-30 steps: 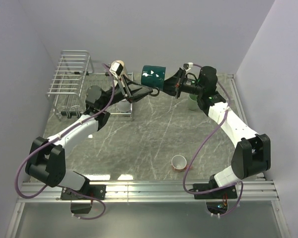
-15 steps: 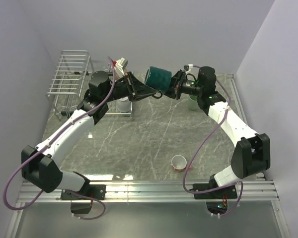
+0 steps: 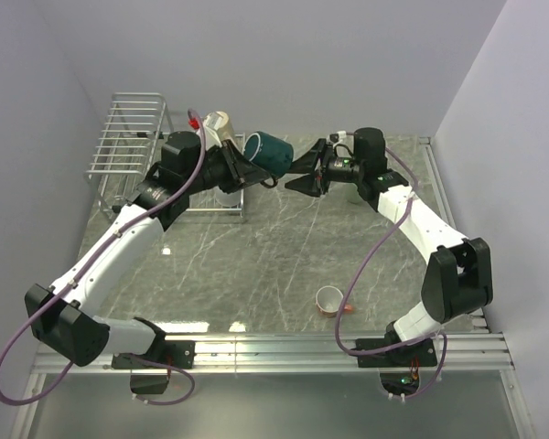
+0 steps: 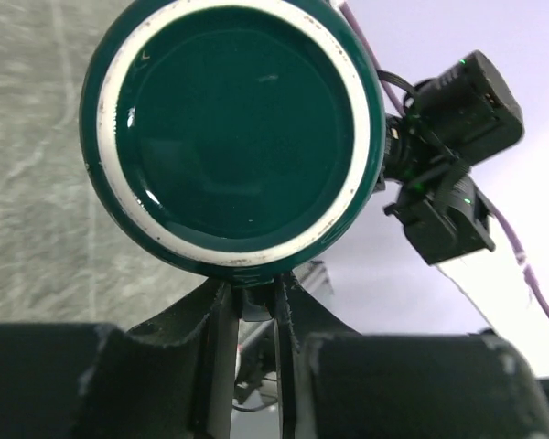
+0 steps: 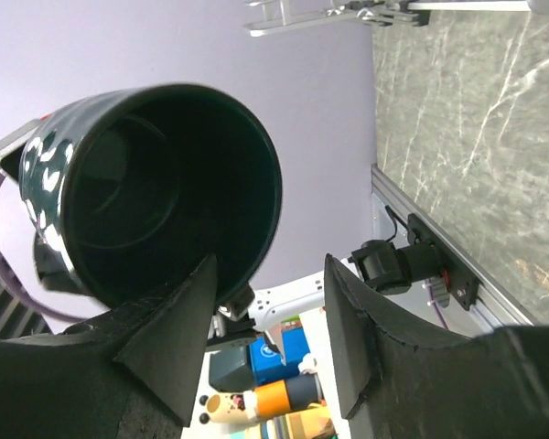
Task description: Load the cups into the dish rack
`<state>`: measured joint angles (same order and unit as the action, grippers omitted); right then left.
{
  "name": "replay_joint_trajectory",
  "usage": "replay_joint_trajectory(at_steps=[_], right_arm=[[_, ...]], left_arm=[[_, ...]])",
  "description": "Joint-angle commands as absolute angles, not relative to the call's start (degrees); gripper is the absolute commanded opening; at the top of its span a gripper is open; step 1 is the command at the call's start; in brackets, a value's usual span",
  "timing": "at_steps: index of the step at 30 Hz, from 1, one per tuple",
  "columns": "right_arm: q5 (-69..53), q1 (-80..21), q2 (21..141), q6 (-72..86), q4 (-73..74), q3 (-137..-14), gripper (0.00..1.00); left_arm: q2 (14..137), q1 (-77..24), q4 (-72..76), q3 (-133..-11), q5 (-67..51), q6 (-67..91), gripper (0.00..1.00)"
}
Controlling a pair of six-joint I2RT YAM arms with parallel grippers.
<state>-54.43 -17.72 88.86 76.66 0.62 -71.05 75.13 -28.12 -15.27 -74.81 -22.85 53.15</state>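
My left gripper will swing over the near side of the dish rack and go down, with its fingers turning downward, to release the mug, because the mug's opening faces sideways.
The dark green-black mug [image 3: 267, 153] hangs in the air above the back of the table, lying on its side. My left gripper [image 3: 253, 170] is shut on its handle; the left wrist view shows the mug's round base [image 4: 233, 128] just above the shut fingers [image 4: 221, 338]. My right gripper [image 3: 299, 176] is open and empty, just right of the mug, facing its open mouth [image 5: 156, 183]. The silver wire dish rack [image 3: 131, 135] stands at the back left. A beige mug [image 3: 218, 122] and a cream-white mug [image 3: 227, 194] sit by its right end.
A small orange-red cup [image 3: 329, 299] with a white inside stands on the marble table [image 3: 274, 247] at the front right. The right arm's wrist camera [image 4: 457, 155] is to the right of the held mug. Grey walls close in both sides.
The dark mug has passed from my right gripper to my left. The left gripper came in and shut on the handle; the right gripper opened and sank a little.
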Motion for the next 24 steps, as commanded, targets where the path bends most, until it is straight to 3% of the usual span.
replay_joint_trajectory(at_steps=[1, 16, 24], right_arm=[[-58.8, -18.6, 88.4, 75.2, -1.1, -74.1, 0.58], [-57.8, -17.1, 86.9, 69.5, 5.2, -70.2, 0.58], [-57.7, -17.0, 86.0, 67.5, 7.4, -69.0, 0.58]], left_arm=[[74.7, -27.9, -20.0, -79.8, -12.9, 46.2, 0.00], [72.8, -20.4, -31.8, -80.2, -0.2, 41.6, 0.00], [76.5, -19.2, -34.7, -79.9, 13.1, 40.2, 0.00]])
